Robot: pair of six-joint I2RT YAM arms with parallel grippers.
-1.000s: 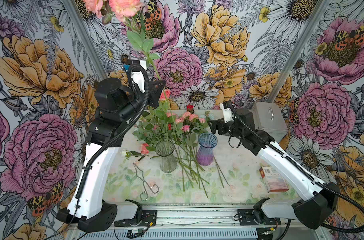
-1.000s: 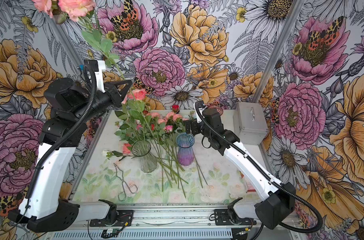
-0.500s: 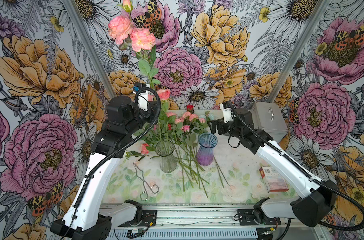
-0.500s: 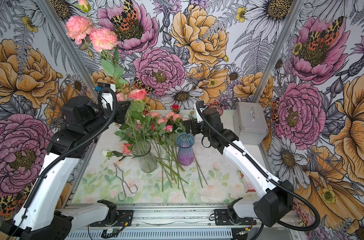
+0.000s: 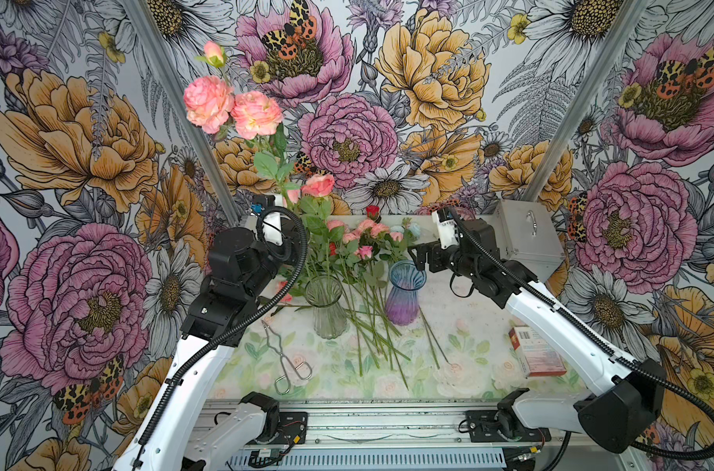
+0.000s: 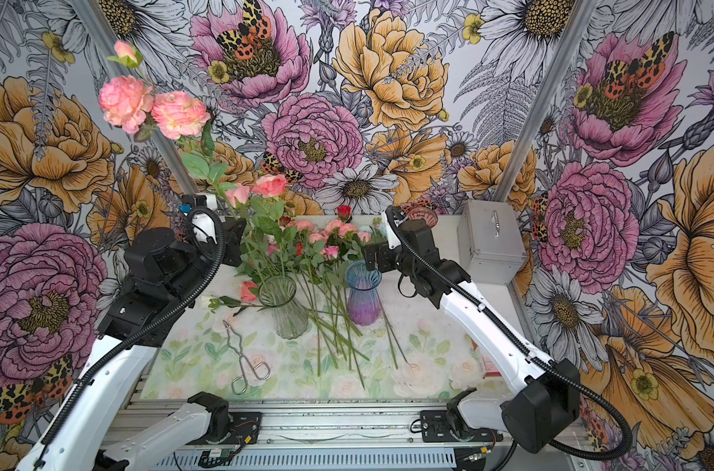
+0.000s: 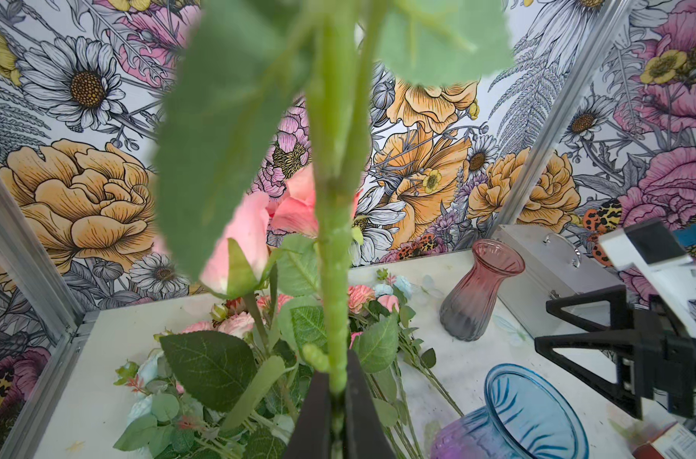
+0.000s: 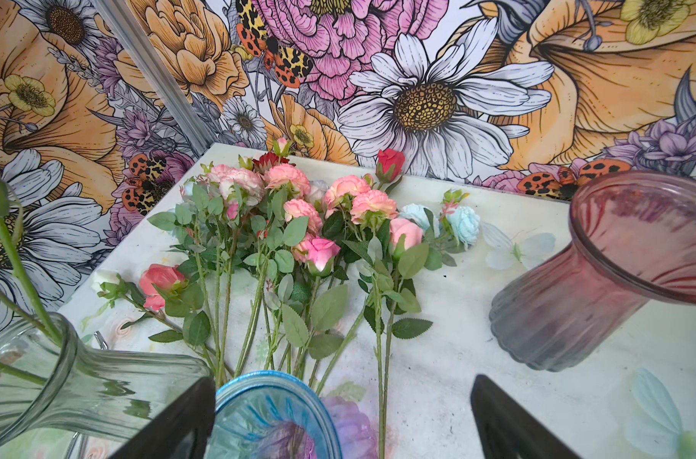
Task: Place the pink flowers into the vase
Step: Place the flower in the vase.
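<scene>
The opening of the clear glass vase lies below my left gripper, so next I will lower the gripper toward it and release the thick green stem there.
My left gripper (image 7: 337, 397) is shut on the green stem of a tall sprig of pink flowers (image 5: 233, 108), held upright over the clear glass vase (image 5: 326, 306). Two pink roses (image 5: 318, 185) stand in that vase, and the right wrist view shows green stems entering it (image 8: 60, 377). Whether the held stem's lower end is inside I cannot tell. More pink flowers (image 8: 298, 222) lie in a pile on the table behind the vases. My right gripper (image 8: 342, 379) is open, jaws wide, at the rim of the blue-purple vase (image 5: 404, 293).
A dark pink vase (image 7: 481, 290) stands at the back near a silver metal box (image 5: 526, 236). Metal tongs (image 5: 290, 363) lie in front of the clear vase. A red carton (image 5: 536, 350) lies at the right edge. Red, white and pale blue blooms (image 8: 463, 224) mix into the pile.
The left arm has lowered with the pink sprig, bringing its blooms down from the top of the view toward the clear vase. The right arm has lowered slightly.
</scene>
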